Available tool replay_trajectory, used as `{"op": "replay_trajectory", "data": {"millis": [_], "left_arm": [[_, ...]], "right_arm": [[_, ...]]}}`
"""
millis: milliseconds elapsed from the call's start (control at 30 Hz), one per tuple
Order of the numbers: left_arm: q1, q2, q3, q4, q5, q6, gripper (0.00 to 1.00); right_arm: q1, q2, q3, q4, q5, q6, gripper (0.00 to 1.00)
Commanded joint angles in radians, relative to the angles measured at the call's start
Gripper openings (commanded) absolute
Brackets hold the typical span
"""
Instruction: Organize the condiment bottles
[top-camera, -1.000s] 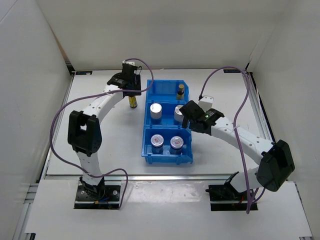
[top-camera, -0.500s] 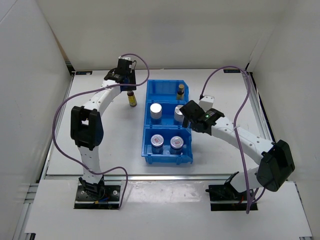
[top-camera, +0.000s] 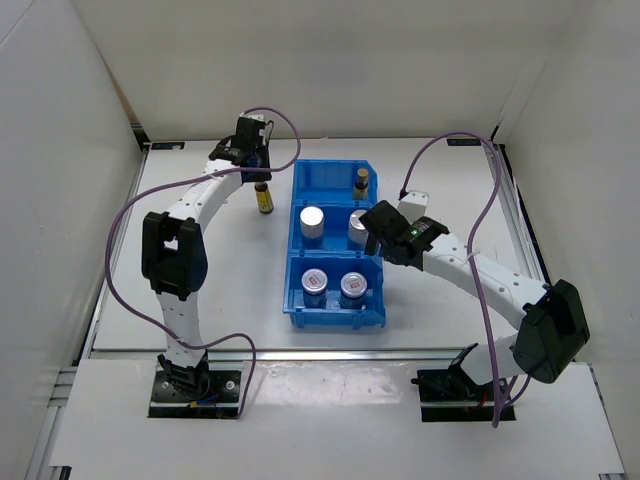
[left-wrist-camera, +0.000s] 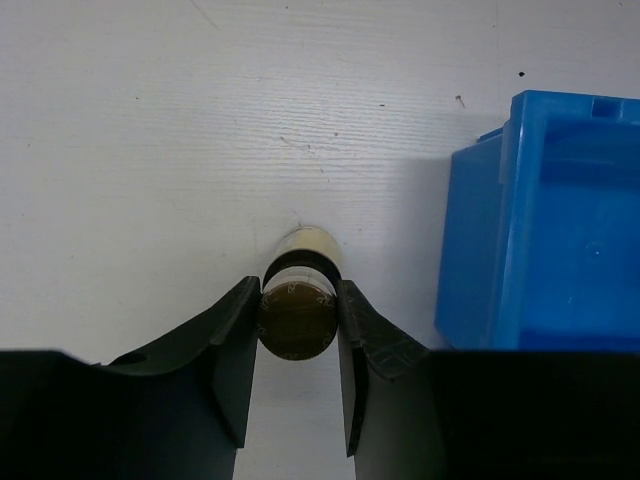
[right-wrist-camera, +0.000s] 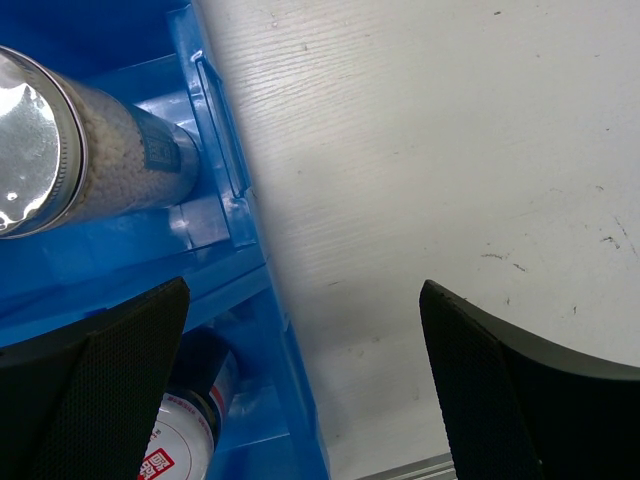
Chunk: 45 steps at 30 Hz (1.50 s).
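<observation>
The far section of the blue bin has space next to its brown bottle, so the left gripper should go up over the bin's side, down into that empty space and let go.
A dark brown yellow-labelled bottle stands on the table left of the blue bin. My left gripper is above it, shut on its brown cap, with a finger pressed to each side. Inside the bin are another brown bottle in the far compartment, two silver-lidded cylinders in the middle one, and two red-marked jars in the near one. My right gripper hangs open over the bin's right wall and partly covers the right cylinder. Nothing is between its fingers.
White walls enclose the table on the left, back and right. In the left wrist view the bin's wall stands close to the right of the gripped bottle. The right wrist view shows the bin's right wall and a jar below.
My left gripper's jaws have closed onto the brown bottle's cap, and the left arm has shifted slightly. The right arm has not moved.
</observation>
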Motion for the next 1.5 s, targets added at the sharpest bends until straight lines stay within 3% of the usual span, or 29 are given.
{"op": "replay_trajectory", "data": {"millis": [0,100,367,700,1467], "left_arm": [[0.002,-0.05,0.039,0.004,0.018,-0.002,0.3],[-0.019,-0.113,0.083,-0.022,-0.063,-0.002,0.22],[-0.16,-0.193,0.3,-0.067,-0.229,0.009,0.12],[-0.292,-0.112,0.472,-0.067,-0.194,0.009,0.11],[-0.317,0.127,0.404,-0.078,-0.163,-0.046,0.12]], "right_arm": [[0.001,-0.005,0.03,0.008,0.039,0.013,0.99],[0.001,-0.005,0.03,0.008,0.039,0.013,0.99],[0.001,-0.005,0.03,0.008,0.039,0.013,0.99],[0.001,-0.005,0.03,0.008,0.039,0.013,0.99],[0.001,-0.015,0.02,0.008,0.039,0.022,0.99]]}}
